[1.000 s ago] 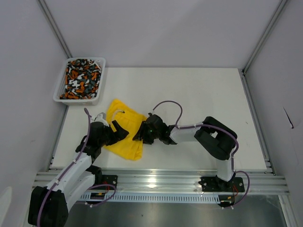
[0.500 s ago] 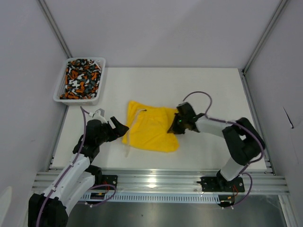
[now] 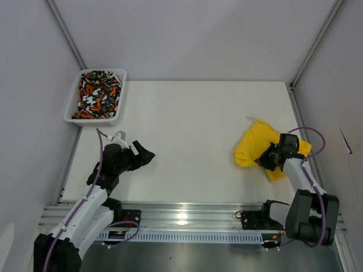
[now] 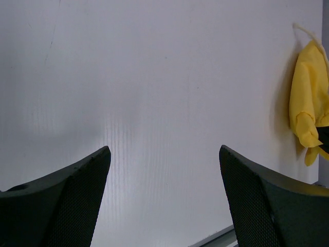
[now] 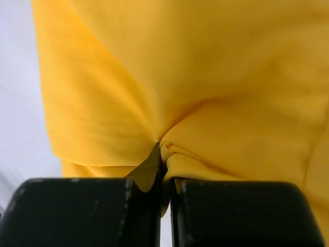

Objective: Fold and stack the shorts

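Note:
I need to carry the bunched yellow shorts outward with my right gripper next and let them go on bare table by the back wall (image 3: pixel 247 95), which is outward of that gripper.
The yellow shorts (image 3: pixel 254 146) lie bunched at the table's right side, and they fill the right wrist view (image 5: pixel 195 77). My right gripper (image 3: pixel 271 157) is shut on a fold of their fabric (image 5: pixel 177 154). The patterned shorts (image 3: pixel 97 94) sit crumpled in the white basket (image 3: pixel 72 119) at the back left. My left gripper (image 3: pixel 148 154) stands open over bare table near the front left, with nothing between its fingers (image 4: pixel 77 200). From the left wrist the yellow shorts (image 4: pixel 308 103) show far off at the right edge.
A metal rail (image 3: pixel 187 215) runs along the table's near edge. Grey walls enclose the table (image 3: pixel 193 113), with an upright post (image 3: pixel 315 45) at the back right corner.
My right gripper has dragged the yellow shorts from the left-middle of the table to the right side, and they have bunched up. The left gripper drew back slightly and stayed open.

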